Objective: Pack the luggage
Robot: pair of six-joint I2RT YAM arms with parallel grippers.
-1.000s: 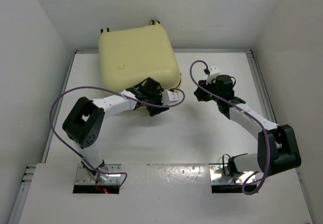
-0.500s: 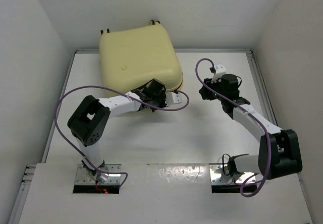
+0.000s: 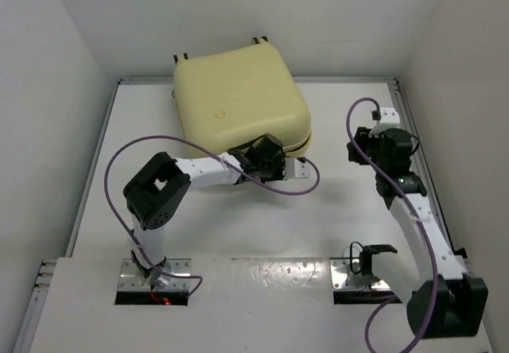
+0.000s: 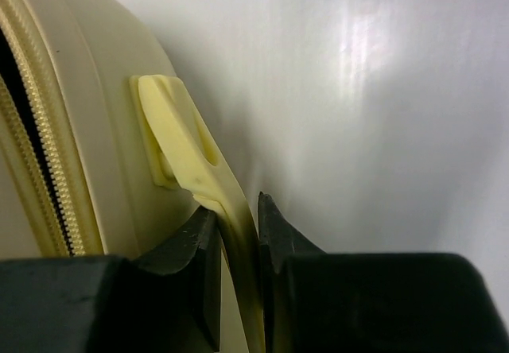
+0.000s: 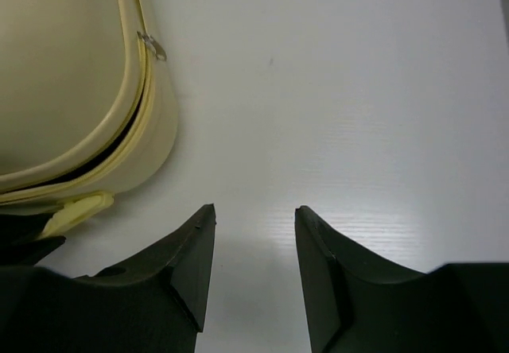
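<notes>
The luggage's handle goes toward the free, bare table on its left in the top view next, pulled by my left gripper, turning the luggage (image 3: 238, 98). My left gripper then releases it.
The luggage (image 3: 238, 98) is a cream-yellow hard-shell suitcase, lying closed at the back of the table with its small black wheels (image 3: 258, 41) toward the back wall. My left gripper (image 3: 276, 160) is at its near right corner, shut on the luggage's cream side handle (image 4: 187, 142); the black fingers pinch the handle strap (image 4: 237, 210). The zipper seam (image 4: 32, 154) shows slightly parted. My right gripper (image 3: 356, 146) is open and empty (image 5: 254, 214), to the right of the luggage (image 5: 64, 75), over bare table. The handle (image 5: 79, 210) shows at its lower left.
White walls close in the table on the left, back and right. Purple cables (image 3: 127, 150) loop off both arms. A metal zipper pull (image 5: 153, 45) hangs on the luggage's right edge. A raised rail (image 3: 409, 122) runs along the table's right side.
The luggage has slid to the right and turned a little, with my left gripper on its handle. My right arm has drawn back to the right, away from the luggage.
</notes>
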